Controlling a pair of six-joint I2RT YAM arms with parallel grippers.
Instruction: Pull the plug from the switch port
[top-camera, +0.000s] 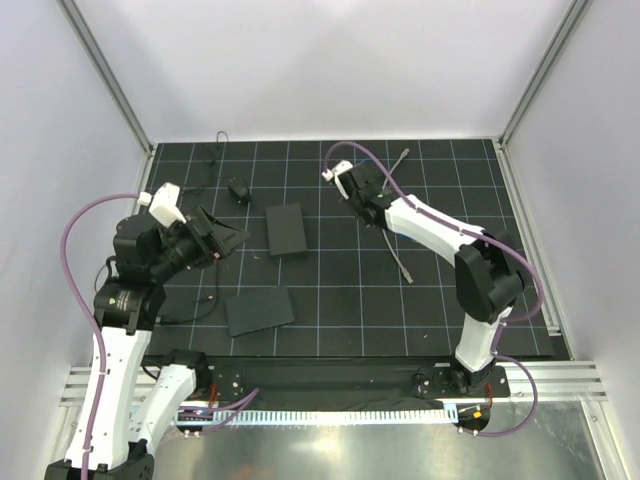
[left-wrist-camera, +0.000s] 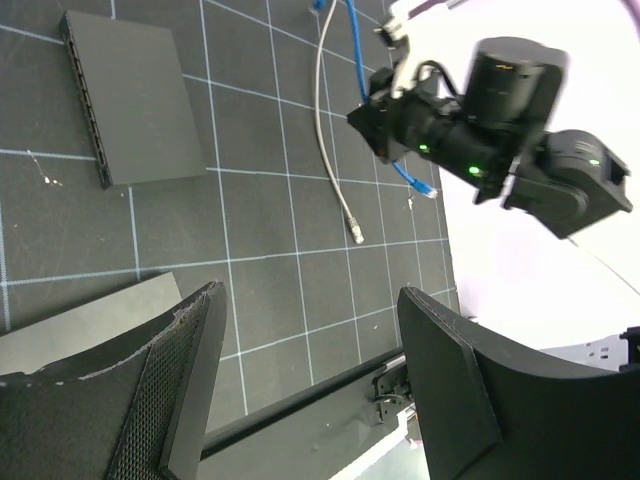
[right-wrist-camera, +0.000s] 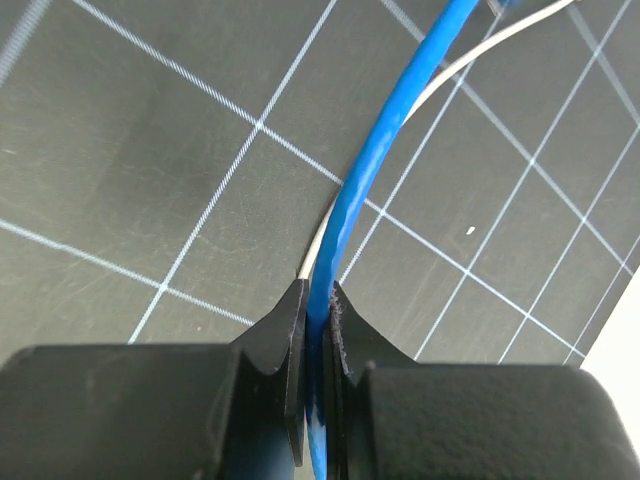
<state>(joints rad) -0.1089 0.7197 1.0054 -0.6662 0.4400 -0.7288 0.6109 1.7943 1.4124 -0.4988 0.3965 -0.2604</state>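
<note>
I will next lower my right gripper toward the mat by the grey cable. Then I will let go of the blue cable.
The switch box (top-camera: 287, 228) lies flat on the mat; in the left wrist view (left-wrist-camera: 125, 100) its row of ports (left-wrist-camera: 85, 110) runs along one narrow edge, with nothing plugged in. My right gripper (top-camera: 352, 190) is shut on the blue cable (right-wrist-camera: 345, 215), which runs up between its fingertips (right-wrist-camera: 320, 295). In the left wrist view the blue cable (left-wrist-camera: 352, 50) passes through the right gripper (left-wrist-camera: 378, 125), and its pale plug (left-wrist-camera: 427, 190) hangs free, well apart from the box. My left gripper (left-wrist-camera: 310, 300) is open and empty, left of the box (top-camera: 225, 238).
A grey cable (top-camera: 398, 245) lies on the mat under the right arm, its end (left-wrist-camera: 357, 237) loose. A flat black slab (top-camera: 258, 310) lies near the front. A small black part with a thin wire (top-camera: 238, 188) sits at the back left. White walls enclose the mat.
</note>
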